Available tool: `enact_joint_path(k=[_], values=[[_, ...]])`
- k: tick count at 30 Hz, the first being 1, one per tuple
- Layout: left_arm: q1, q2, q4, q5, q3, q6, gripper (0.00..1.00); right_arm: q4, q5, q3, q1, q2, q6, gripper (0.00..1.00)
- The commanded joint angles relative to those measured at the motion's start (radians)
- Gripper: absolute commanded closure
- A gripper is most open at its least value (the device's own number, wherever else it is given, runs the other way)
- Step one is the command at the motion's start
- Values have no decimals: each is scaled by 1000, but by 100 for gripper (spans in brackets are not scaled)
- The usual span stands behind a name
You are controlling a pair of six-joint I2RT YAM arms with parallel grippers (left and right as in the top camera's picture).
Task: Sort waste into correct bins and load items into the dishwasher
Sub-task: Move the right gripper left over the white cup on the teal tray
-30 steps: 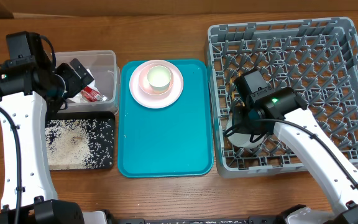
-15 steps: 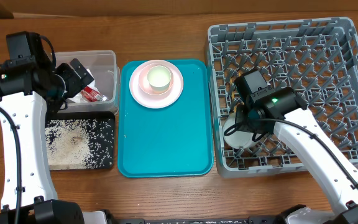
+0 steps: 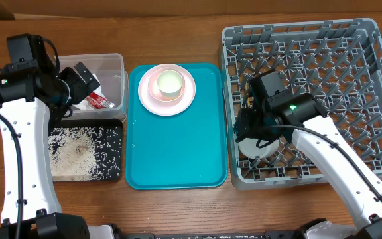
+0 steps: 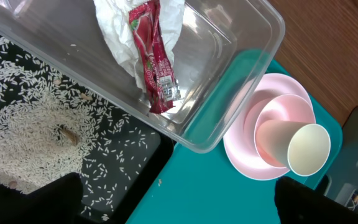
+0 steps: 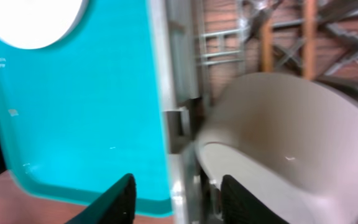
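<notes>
My right gripper lifts off the rack (image 3: pixel 323 66) next, then swings outward to the pink plate and lowers onto the small cup's rim on the tray.
My right gripper (image 3: pixel 249 128) (image 5: pixel 179 190) hangs over the grey dishwasher rack (image 3: pixel 323 66) at its front left corner. Its jaws are open, astride the rack wall and the rim of a white bowl (image 3: pixel 258 147) (image 5: pixel 291 137) that rests tilted among the pegs. Thin wooden chopsticks (image 5: pixel 309 37) lie beyond the bowl. My left gripper (image 3: pixel 85 79) (image 4: pixel 178 202) hovers open and empty over the clear bin (image 3: pixel 115 66), which holds a crumpled napkin (image 4: pixel 114 25) and a red sauce packet (image 4: pixel 151 56). Rice (image 4: pixel 30 118) covers the black bin (image 3: pixel 85 153).
A teal tray (image 3: pixel 178 146) lies between the bins and the rack. At its far end a pink plate (image 3: pixel 150 96) (image 4: pixel 244 155) carries a pale bowl (image 4: pixel 275 118) with a small cup (image 3: pixel 169 81) (image 4: pixel 308 148) in it. A few rice grains lie on the tray.
The right gripper has gone from shut to open and let go of the white bowl, which now rests in the rack. The left arm has not moved.
</notes>
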Motion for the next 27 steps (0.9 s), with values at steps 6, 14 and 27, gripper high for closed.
enact_joint_path(k=[6,14,27], values=[[-2,-17,2,0,14,-10,0,-9,-78,30,5,-2,-47,58],[-2,-17,2,0,14,-10,0,-102,-75,251,5,6,-119,57],[-2,-17,2,0,14,-10,0,-239,68,842,117,393,-278,57]])
